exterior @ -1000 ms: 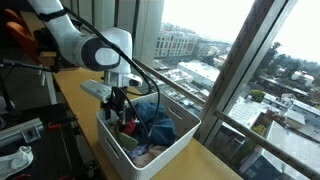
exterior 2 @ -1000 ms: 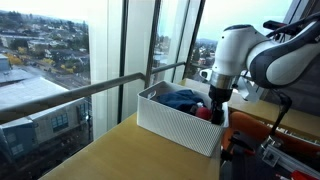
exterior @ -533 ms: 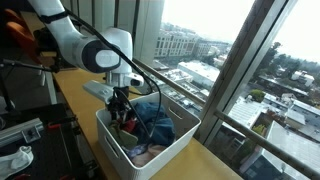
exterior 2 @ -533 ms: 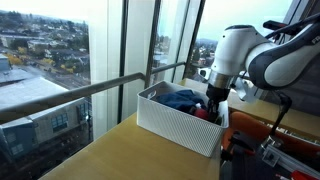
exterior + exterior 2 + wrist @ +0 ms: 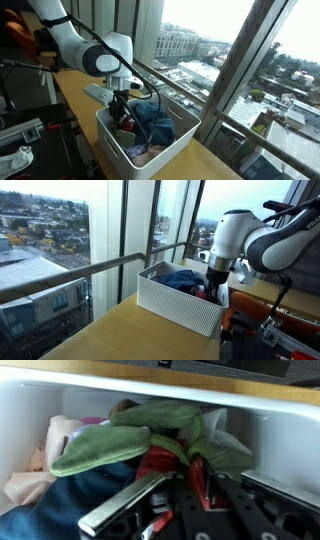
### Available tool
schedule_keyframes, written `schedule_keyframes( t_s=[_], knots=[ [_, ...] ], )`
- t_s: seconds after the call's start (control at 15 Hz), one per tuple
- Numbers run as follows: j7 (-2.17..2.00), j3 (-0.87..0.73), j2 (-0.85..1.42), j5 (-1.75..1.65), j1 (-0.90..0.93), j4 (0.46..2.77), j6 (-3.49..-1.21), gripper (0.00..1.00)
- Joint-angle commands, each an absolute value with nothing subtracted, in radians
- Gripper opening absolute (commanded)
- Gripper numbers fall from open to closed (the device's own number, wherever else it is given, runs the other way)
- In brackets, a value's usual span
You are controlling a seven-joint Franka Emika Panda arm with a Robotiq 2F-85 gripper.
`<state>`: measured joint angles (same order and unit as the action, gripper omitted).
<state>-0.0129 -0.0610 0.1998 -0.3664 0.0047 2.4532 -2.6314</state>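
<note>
My gripper is going to lift the red plush toy with green leaves up clear next and carry it over to the bare wooden ledge (image 5: 146, 346) beyond the basket's rim. It will then lower the toy and release it.
A white basket (image 5: 150, 160) (image 5: 175, 308) full of crumpled cloths stands on the wooden ledge by the window. My gripper (image 5: 122, 118) (image 5: 212, 288) reaches down into its near end. In the wrist view the gripper (image 5: 198, 478) has its fingers pressed onto a red plush toy with green leaves, which bunches up between them. The toy's green leaves lie just beyond its red part. Dark blue fabric (image 5: 55, 505) (image 5: 155, 122) (image 5: 182, 278) fills the basket beside it, and pink fabric (image 5: 62, 432) sits against the white wall.
The window frame and railing (image 5: 90, 268) run along the far side of the ledge (image 5: 110, 335). The robot arm (image 5: 85, 45) comes in over the ledge. Equipment and cables (image 5: 20, 135) lie on the side away from the window.
The fingers have closed in from wide open onto the red plush toy. The arm has sunk slightly into the basket.
</note>
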Motion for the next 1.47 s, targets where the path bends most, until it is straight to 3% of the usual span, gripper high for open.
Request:
schedule_keyframes(
  t_s=[0.0, 0.67, 1.07, 1.4],
  knots=[
    [-0.008, -0.066, 0.115, -0.369, 0.01, 2.449, -2.596, 0.02],
    [-0.074, 0.097, -0.145, -0.362, 0.094, 2.382, -2.488, 0.04],
    [-0.132, 0.194, 0.004, -0.336, 0.159, 2.338, -2.603, 0.04],
    [-0.153, 0.182, 0.213, -0.345, 0.193, 2.305, -2.77, 0.04]
  ],
)
